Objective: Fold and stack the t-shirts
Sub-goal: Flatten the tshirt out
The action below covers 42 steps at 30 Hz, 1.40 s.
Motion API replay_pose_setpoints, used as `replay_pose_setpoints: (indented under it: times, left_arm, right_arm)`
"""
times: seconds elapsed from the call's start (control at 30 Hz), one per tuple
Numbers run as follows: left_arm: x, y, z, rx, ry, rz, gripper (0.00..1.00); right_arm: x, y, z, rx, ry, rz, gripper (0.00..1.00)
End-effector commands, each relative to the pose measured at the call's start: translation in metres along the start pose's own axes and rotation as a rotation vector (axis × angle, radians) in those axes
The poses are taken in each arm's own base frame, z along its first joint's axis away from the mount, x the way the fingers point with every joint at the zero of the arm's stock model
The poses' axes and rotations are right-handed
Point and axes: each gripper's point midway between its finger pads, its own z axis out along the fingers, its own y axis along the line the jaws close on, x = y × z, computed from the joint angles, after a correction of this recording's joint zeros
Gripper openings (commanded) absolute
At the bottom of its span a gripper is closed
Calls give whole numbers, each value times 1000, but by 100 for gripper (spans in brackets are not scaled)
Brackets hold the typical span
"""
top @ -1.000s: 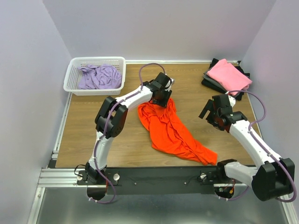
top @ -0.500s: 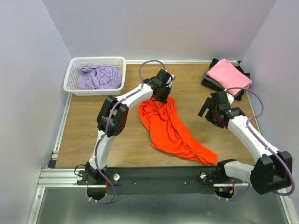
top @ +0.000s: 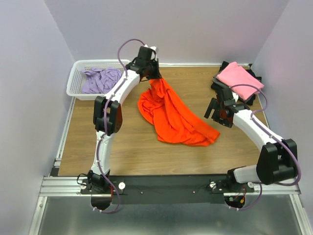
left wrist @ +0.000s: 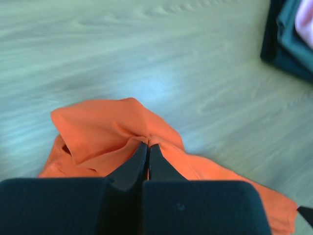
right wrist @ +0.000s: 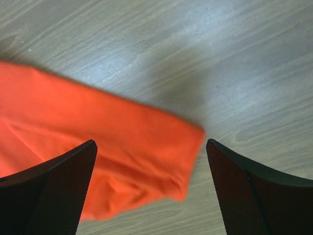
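Observation:
My right gripper moves down open onto the orange t-shirt's loose end corner (top: 215, 134) (right wrist: 188, 148) next and closes there, since that corner lies below it, between its fingers.
A crumpled bright orange t-shirt (top: 171, 115) lies across the middle of the table. My left gripper (top: 152, 77) is shut on its far edge and holds that edge lifted near the back of the table; the wrist view shows the cloth (left wrist: 102, 129) pinched between the closed fingers. My right gripper (top: 215, 108) is open and empty, hovering over the shirt's right end (right wrist: 112, 142). A lavender t-shirt (top: 101, 80) lies bunched in the basket. A folded pink t-shirt (top: 238, 79) lies on folded dark shirts (top: 222, 86) at the back right.
The white lattice basket (top: 78, 91) stands at the back left corner. The stack's dark edge shows at the upper right of the left wrist view (left wrist: 288, 44). Walls close in the table on the left, back and right.
My left gripper has pulled the orange shirt's edge up and toward the back left. The shirt's near end has slid away from the front edge. My right gripper has moved left toward the shirt.

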Motion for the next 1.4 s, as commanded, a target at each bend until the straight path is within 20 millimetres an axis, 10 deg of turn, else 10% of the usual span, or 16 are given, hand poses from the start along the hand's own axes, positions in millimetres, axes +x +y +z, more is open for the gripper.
replay_pose_setpoints:
  times: [0.0, 0.4, 0.77, 1.37]
  left_arm:
    - [-30, 26, -5, -20, -75, -90, 0]
    - [-34, 46, -15, -68, -105, -105, 0]
    - [-20, 53, -15, -83, -60, -86, 0]
    - [-20, 63, -19, -93, -51, -75, 0]
  right_arm:
    - [-13, 14, 4, -44, -5, -47, 99]
    - [13, 37, 35, -121, 155, -118, 94]
    - [-26, 31, 60, -84, 58, -7, 75]
    - [-31, 35, 87, -93, 70, 4, 53]
